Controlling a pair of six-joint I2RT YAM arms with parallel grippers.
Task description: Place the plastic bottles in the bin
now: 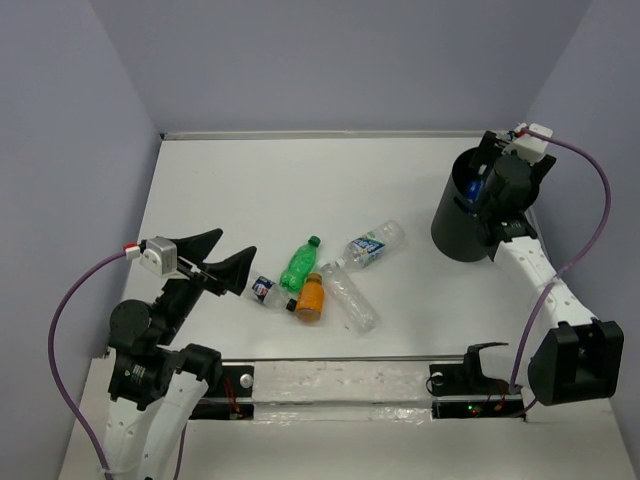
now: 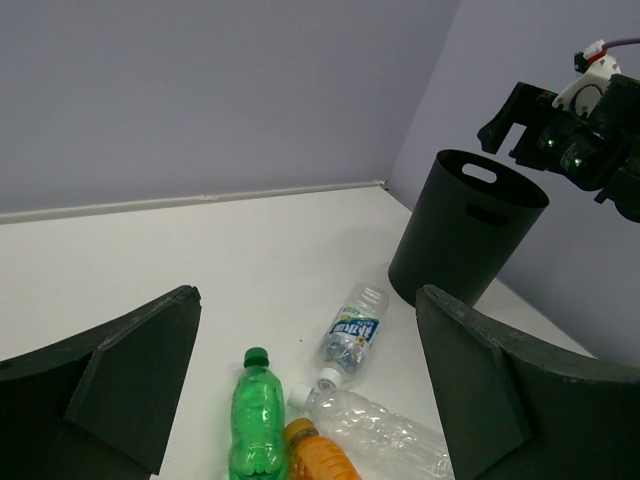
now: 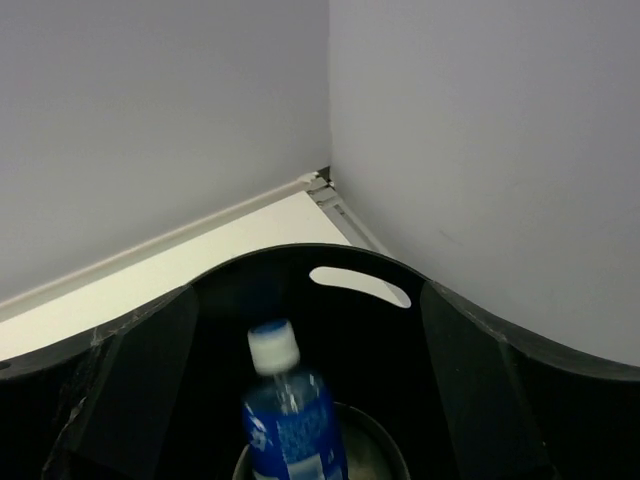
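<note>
My right gripper will move down-left in the top view, around the blue-labelled [image 2: 355, 335] clear bottle's base, away from the other bottles.
The black bin [image 1: 460, 225] stands at the far right. My right gripper [image 1: 492, 188] hangs over its rim, open. In the right wrist view [image 3: 308, 300] a clear bottle with a blue label [image 3: 290, 425] is blurred inside the bin [image 3: 360, 270], touching neither finger. On the table lie a green bottle [image 1: 300, 263], an orange bottle [image 1: 311, 298], a blue-labelled clear bottle [image 1: 373, 243], a plain clear bottle [image 1: 349, 296] and a small red-white-blue bottle [image 1: 267, 292]. My left gripper [image 1: 225, 262] is open and empty, left of them. Its wrist view [image 2: 307, 300] shows the green [image 2: 255, 415] and blue-labelled [image 2: 355, 335] bottles ahead.
Grey walls close the table on the left, back and right. The bin sits close to the right wall. A metal rail [image 1: 340, 385] runs along the near edge between the arm bases.
</note>
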